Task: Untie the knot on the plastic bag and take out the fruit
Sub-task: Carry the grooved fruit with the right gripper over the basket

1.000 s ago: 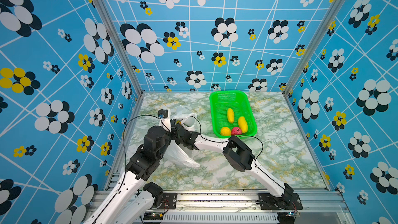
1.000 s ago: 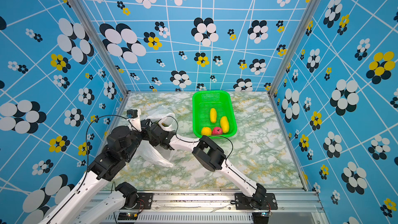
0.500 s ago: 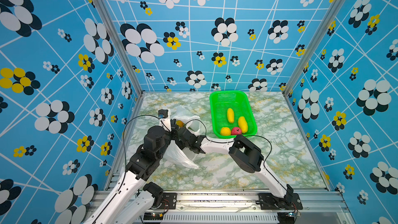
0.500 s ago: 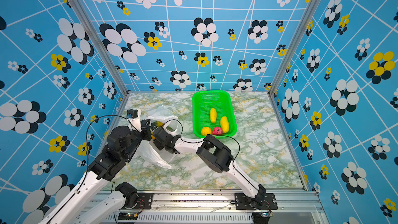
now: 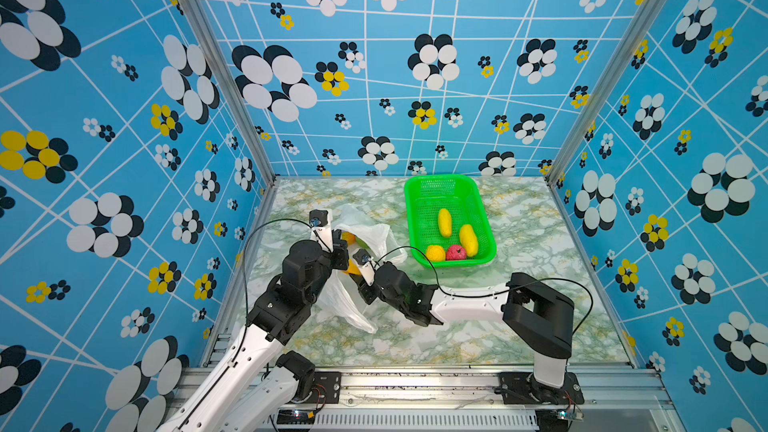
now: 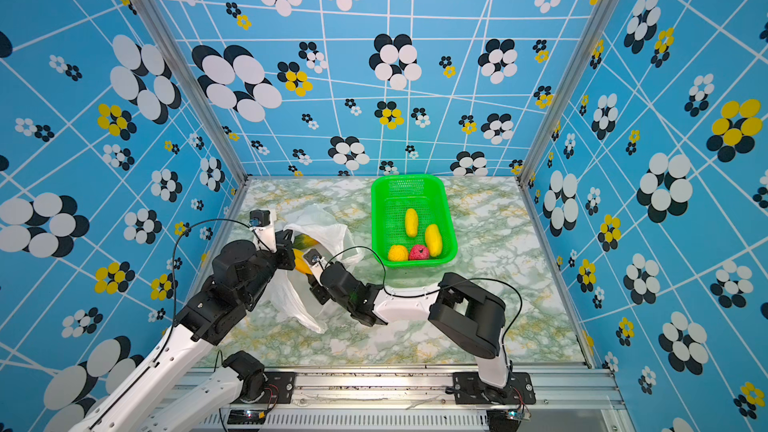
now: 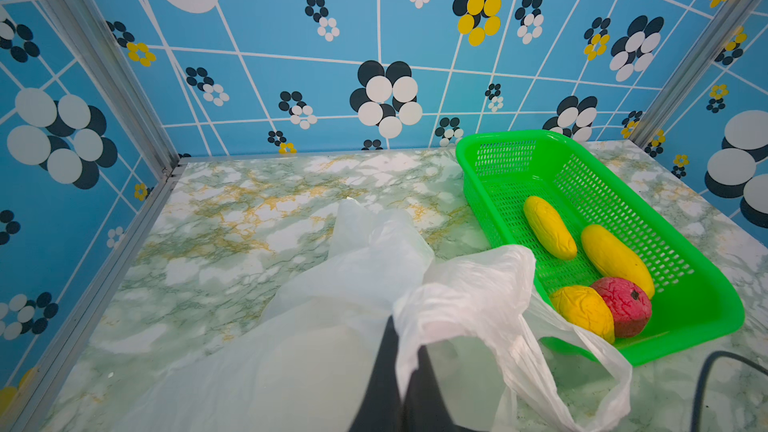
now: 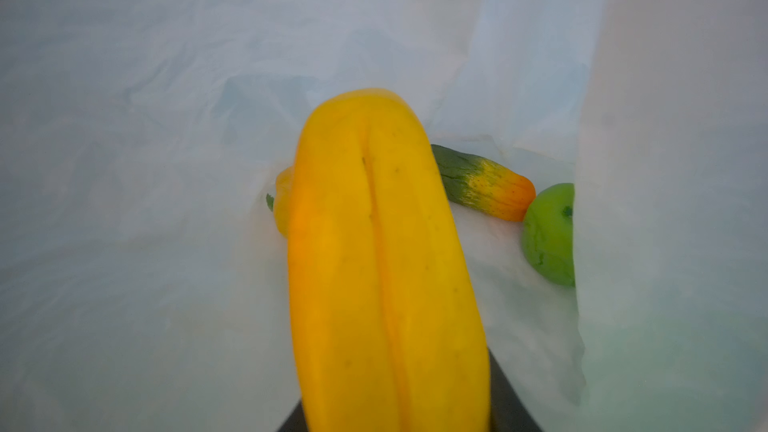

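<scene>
The basket's bag-side bottom beyond the orange fruit (image 5: pixel 424 216) is empty. I will pull my right gripper up out of the bag (image 5: pixel 347 305) next, then move it outward and down over that part of the basket.
The white plastic bag (image 5: pixel 347 305) lies on the left of the table, its mouth held up; I see no knot. My left gripper (image 5: pixel 338 249) is shut on the bag's rim (image 7: pixel 415 317). Reaching in through the mouth, my right gripper (image 5: pixel 354 275) is shut on a long yellow fruit (image 8: pixel 382 263), which also shows as a yellow patch in both top views (image 6: pixel 301 266). Deeper in the bag lie a green-and-orange fruit (image 8: pixel 486 189), a round green one (image 8: pixel 548 234) and a yellow one (image 8: pixel 282 201), partly hidden.
A green basket (image 5: pixel 440 178) stands right of the bag and holds two yellow oblong fruits (image 5: pixel 444 222), an orange one (image 5: pixel 435 252) and a red one (image 5: pixel 456 252). Blue patterned walls close in the marble table (image 5: pixel 540 234) on three sides.
My right gripper has drawn back toward the bag's mouth, its jaws closed onto the yellow fruit. The left gripper has kept its hold on the bag.
</scene>
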### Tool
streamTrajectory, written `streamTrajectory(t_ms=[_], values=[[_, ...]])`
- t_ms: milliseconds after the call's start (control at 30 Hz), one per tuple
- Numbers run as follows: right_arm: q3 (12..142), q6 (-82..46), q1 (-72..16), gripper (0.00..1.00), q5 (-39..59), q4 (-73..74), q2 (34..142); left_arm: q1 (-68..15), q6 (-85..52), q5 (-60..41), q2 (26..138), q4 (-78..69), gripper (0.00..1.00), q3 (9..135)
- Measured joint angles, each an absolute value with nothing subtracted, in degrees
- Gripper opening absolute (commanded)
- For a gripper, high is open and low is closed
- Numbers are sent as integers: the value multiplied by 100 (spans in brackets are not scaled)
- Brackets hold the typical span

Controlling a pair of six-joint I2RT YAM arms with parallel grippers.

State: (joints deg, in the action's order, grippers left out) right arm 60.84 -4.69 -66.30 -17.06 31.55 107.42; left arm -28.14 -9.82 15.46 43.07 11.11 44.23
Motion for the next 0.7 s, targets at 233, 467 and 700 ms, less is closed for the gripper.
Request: streamTrajectory(t_ms=[233,467,700], values=[[4882,-178,-6637,27,-2023,3815,9651,-2814,-980,1551,4300,1111,0,4423],[3660,349,-6637,27,-2641,4779,8250,-2812,-980,1546,4307,1111,0,4423],[3089,692,-6436,25,-3415,5175,7730,-2814,-980,1544,4394,1111,0,4423]])
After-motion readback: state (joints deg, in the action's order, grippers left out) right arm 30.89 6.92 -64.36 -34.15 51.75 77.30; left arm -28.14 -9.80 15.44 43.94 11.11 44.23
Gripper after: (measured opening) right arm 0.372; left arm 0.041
